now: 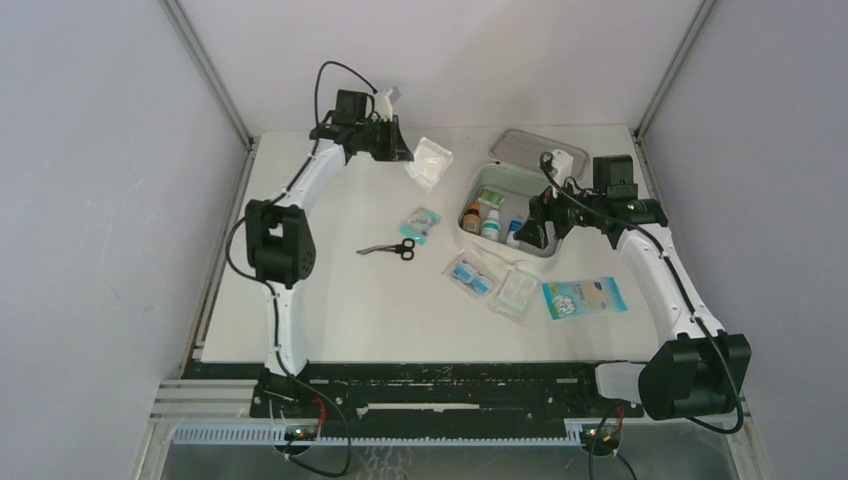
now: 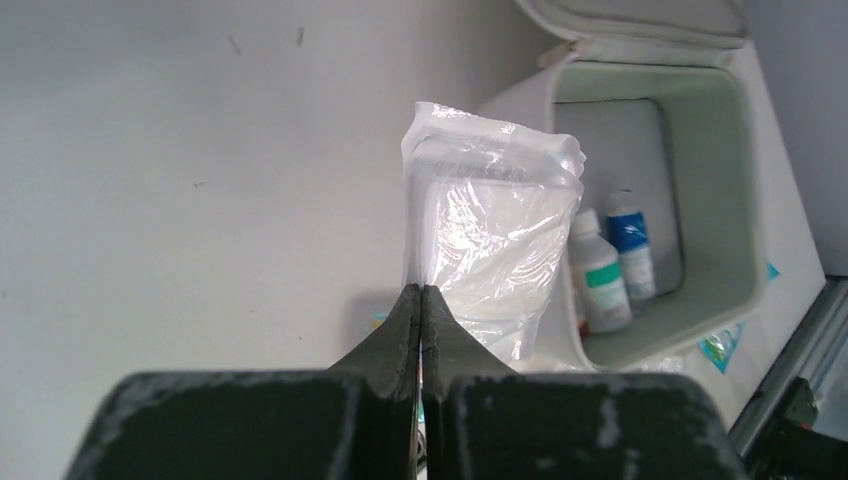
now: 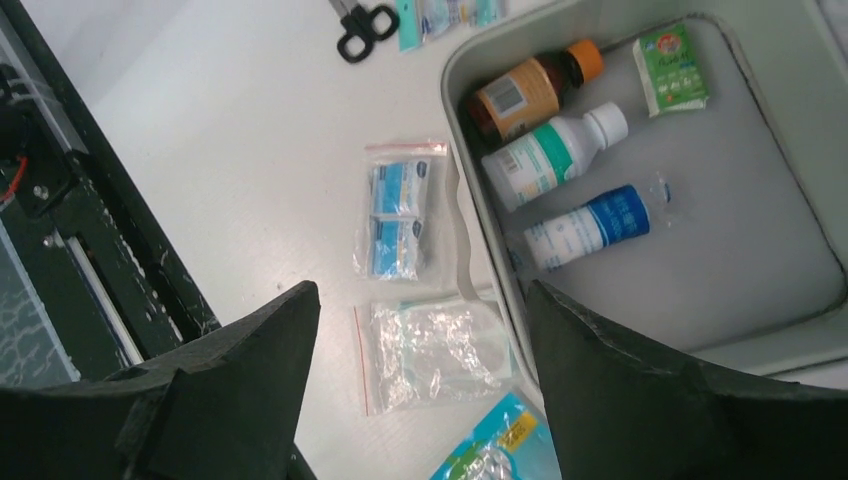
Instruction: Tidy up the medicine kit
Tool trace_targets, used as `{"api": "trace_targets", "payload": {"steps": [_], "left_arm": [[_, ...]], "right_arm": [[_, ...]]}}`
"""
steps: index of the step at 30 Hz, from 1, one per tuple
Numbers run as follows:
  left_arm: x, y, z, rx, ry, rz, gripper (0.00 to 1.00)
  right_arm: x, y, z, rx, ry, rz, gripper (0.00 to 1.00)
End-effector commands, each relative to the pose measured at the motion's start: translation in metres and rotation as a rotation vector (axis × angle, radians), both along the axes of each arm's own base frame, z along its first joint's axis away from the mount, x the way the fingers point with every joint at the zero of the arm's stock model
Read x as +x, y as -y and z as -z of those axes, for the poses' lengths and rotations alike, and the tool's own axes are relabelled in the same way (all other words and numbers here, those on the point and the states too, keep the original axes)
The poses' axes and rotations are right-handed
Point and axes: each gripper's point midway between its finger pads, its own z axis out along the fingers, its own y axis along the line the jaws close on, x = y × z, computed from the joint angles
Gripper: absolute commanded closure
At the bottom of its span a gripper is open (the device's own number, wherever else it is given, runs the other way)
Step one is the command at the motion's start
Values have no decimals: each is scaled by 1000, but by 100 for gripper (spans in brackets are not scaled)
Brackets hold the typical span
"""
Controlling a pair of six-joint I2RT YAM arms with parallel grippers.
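Note:
I will next move my right gripper across the kit's bottles toward my left gripper and onto the plastic packet's free side [image 1: 443, 166], because my left gripper is pinching the opposite edge.
The medicine kit [image 1: 466, 200] is a white case lying open at the back right, its lid [image 1: 545, 150] folded away. Three bottles [image 3: 550, 155] and a green sachet [image 3: 672, 68] lie on its pale grey floor [image 3: 740, 200]. My left gripper [image 1: 405, 152] is shut on the edge of a clear plastic packet [image 2: 490, 230], just left of the kit [image 2: 725, 130]. In the left wrist view my left gripper [image 2: 422, 292] pinches the packet's near corner. My right gripper [image 3: 420, 290] stands open and holds nothing, above the kit's near rim and a clear zip packet [image 3: 435, 350].
Black scissors [image 1: 390, 248] lie mid-table beside a small teal packet [image 1: 420, 222]. Two clear packets [image 1: 472, 272] [image 1: 517, 292] and a blue wipes pack [image 1: 583, 297] lie in front of the kit. The black rail [image 3: 100, 250] runs along the table's near edge.

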Motion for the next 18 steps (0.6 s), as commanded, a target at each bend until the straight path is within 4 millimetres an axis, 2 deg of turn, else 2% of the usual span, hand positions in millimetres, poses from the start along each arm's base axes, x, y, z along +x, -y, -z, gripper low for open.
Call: {"api": "trace_targets", "payload": {"steps": [1,6,11,15,18], "left_arm": [[-28,3,-61,-60,138,95,100],[-70,9,-91,-130,173,170,100],[-109,17,-107,-169,222,244,100],[-134,24,-115,-171,274,291,100],[-149,31,-115,-161,296,321,100]], "right_arm": [[16,-15,-42,86,117,-14,25],[33,-35,-62,170,120,-36,20],[49,-57,-78,260,85,-61,14],[55,-81,-75,311,4,-110,11],[57,-100,-65,325,-58,-142,9]]}}
